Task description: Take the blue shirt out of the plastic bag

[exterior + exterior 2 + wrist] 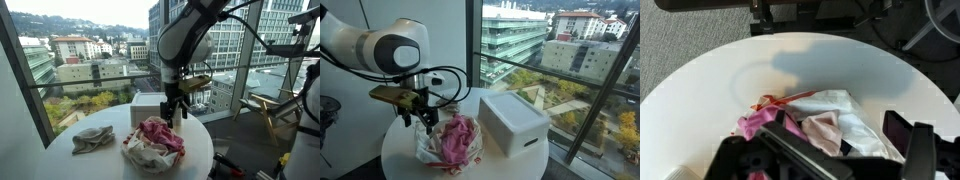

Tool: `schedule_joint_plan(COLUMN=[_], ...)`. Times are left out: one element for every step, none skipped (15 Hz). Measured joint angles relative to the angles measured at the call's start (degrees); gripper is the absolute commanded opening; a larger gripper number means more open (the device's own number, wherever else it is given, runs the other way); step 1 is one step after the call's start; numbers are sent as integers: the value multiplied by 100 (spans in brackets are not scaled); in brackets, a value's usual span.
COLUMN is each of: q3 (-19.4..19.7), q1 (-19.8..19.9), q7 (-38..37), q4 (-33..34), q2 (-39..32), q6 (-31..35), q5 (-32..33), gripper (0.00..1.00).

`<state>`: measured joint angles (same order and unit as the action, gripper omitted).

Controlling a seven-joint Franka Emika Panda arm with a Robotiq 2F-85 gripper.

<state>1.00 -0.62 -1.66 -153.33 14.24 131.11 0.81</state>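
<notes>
The pink cloth (458, 140) (772, 120) is uncovered below and left of my gripper in the wrist view, so I should lower my gripper that way onto the cloth's folds next.
A crumpled white plastic bag (152, 147) lies on the round white table (205, 150), with pink and white cloth inside it. It also shows in an exterior view (450, 142) and in the wrist view (845, 115). No clearly blue shirt shows in the bag. A grey-bluish crumpled cloth (92, 139) lies on the table apart from the bag. My gripper (177, 117) hangs just above the bag's far edge, fingers down. It also shows in an exterior view (423, 120). In the wrist view its fingers (840, 150) stand wide apart over the bag, open and empty.
A white rectangular box (513, 122) stands on the table beside the bag and also shows in an exterior view (148, 103). Large windows run close behind the table. A tripod and chair (272, 105) stand off the table's side.
</notes>
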Motion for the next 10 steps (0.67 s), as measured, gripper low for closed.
schedule_joint_plan(q3=[1,1,0,0,1,12,34,76,138,224], q1=[3,4,6,14,28,35,34,25,2,-46], q7=[0,-15,-45,-136,-268,-391,-496,-619,-739,-850], q4=[-31,-27,4,66,161,286,419,568,714,866], q2=[-376,-750,-1113,-1465,-1782,-2083,-2340,-2592,-2816,-3032], q6=[448,900,1338,1750,2076,2342,2535,2741,2926,3079], q5=[0,6,48,158,302,428,538,641,739,811], gripper=[100,100,100,100,100,100,100,100,100,100])
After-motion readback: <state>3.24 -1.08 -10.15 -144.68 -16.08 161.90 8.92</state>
